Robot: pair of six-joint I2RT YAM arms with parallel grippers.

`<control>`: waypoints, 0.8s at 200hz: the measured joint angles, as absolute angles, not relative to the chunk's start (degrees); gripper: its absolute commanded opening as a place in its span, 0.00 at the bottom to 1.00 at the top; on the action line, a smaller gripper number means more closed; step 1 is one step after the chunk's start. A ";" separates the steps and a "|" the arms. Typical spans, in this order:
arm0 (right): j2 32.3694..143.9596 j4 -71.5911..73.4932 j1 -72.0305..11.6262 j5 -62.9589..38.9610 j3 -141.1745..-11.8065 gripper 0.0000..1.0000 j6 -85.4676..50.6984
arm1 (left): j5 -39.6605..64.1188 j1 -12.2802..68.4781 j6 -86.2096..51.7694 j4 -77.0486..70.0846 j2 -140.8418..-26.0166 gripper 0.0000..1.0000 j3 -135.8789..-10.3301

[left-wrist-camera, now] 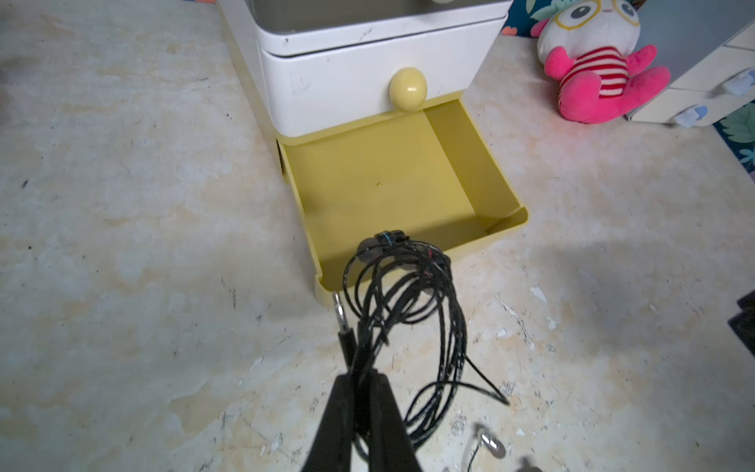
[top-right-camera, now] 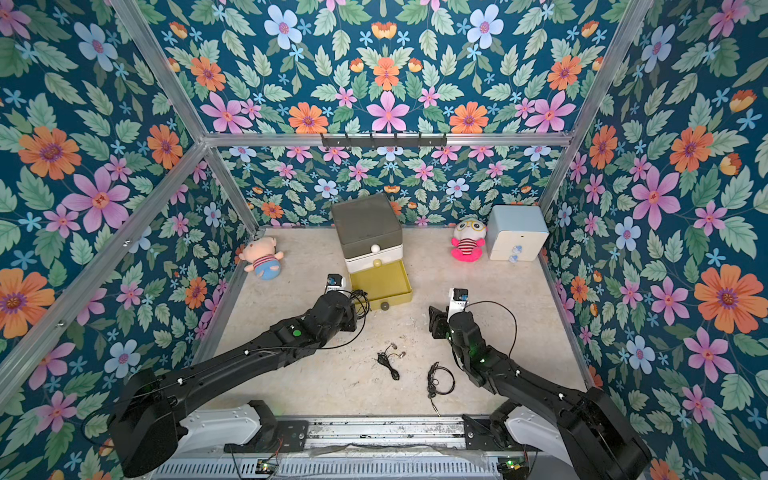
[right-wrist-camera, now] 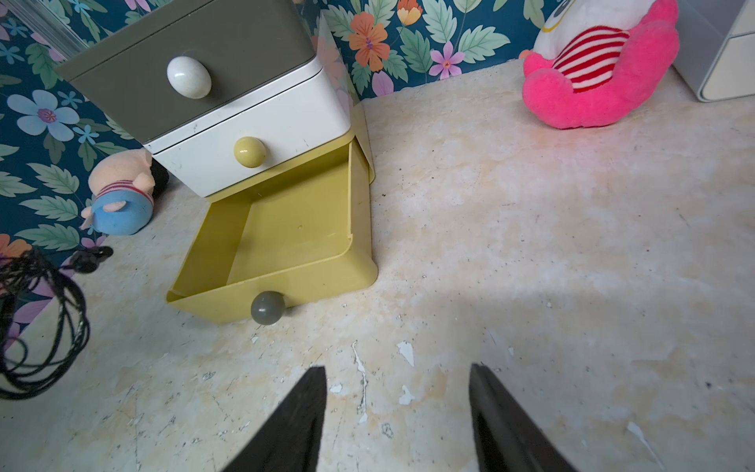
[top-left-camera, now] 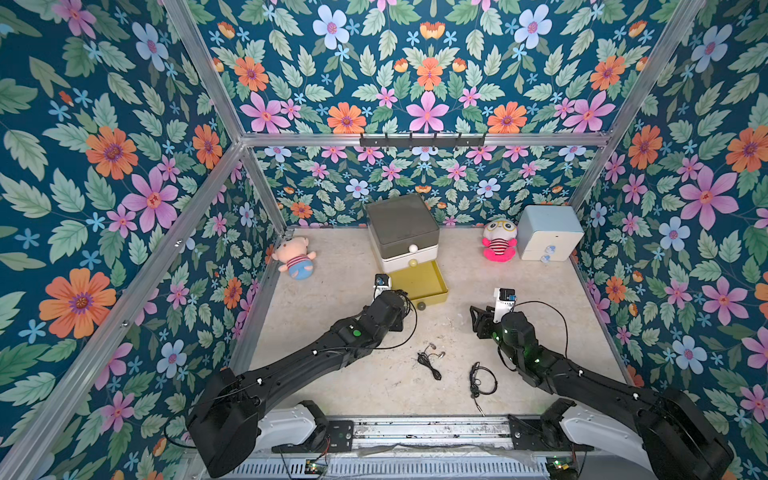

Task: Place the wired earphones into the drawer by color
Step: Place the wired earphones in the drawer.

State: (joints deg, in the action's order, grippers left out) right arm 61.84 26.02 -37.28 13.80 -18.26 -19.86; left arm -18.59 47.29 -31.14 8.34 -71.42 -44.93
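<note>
Next I should move my left gripper outward past the front rim of the yellow drawer, lower it and release the coil (top-right-camera: 360,299), as the yellow drawer's empty bottom lies outward of and below it.
My left gripper (left-wrist-camera: 361,374) is shut on a black coil of wired earphones (left-wrist-camera: 408,286), whose jack plug sticks up beside the fingers. The coil hangs just at the front rim of the yellow drawer (left-wrist-camera: 470,163), which is pulled out and has nothing in it. That bottom drawer (top-left-camera: 419,282) sits under shut white and grey drawers. In both top views the held coil (top-right-camera: 360,299) shows by the drawer's front left corner. Two more black earphones (top-left-camera: 430,361) (top-left-camera: 482,380) lie on the table near the front. My right gripper (right-wrist-camera: 398,367) is open over bare table, right of the drawer.
A pig plush (top-left-camera: 295,259) lies at the back left. At the back right, a pink plush (top-left-camera: 498,241) sits next to a light blue cabinet (top-left-camera: 550,232). The drawer's grey knob (right-wrist-camera: 267,307) juts toward the front. Flowered walls close in three sides.
</note>
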 measured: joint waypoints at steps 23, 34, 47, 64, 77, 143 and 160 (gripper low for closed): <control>61.47 26.02 -37.23 13.80 -18.15 0.61 -19.86 | -18.24 45.78 -30.48 2.55 -73.34 0.00 -44.64; 61.17 26.04 -37.23 13.76 -18.00 0.61 -19.88 | -18.20 45.25 -30.04 -0.05 -74.59 0.00 -44.60; 60.71 26.20 -37.23 13.74 -17.65 0.61 -19.88 | -18.06 44.53 -30.06 -2.90 -76.09 0.00 -44.49; 60.16 26.24 -37.23 13.74 -17.56 0.61 -19.90 | -17.93 43.66 -30.09 -6.66 -78.19 0.00 -44.14; 59.66 26.37 -37.23 13.74 -17.50 0.61 -19.90 | -17.82 43.16 -30.11 -9.13 -79.79 0.00 -43.83; 58.22 26.46 -37.23 13.78 -16.86 0.61 -19.90 | -17.72 41.67 -31.20 -17.63 -87.74 0.00 -43.92; 58.02 26.46 -37.23 13.76 -16.86 0.61 -19.90 | -17.80 41.28 -31.59 -18.74 -89.49 0.00 -44.34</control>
State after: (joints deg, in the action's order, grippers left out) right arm 58.02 26.46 -37.23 13.76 -16.86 -19.90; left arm -17.80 41.28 -31.59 -18.74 -89.49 -44.34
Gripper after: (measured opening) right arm 0.612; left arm 0.112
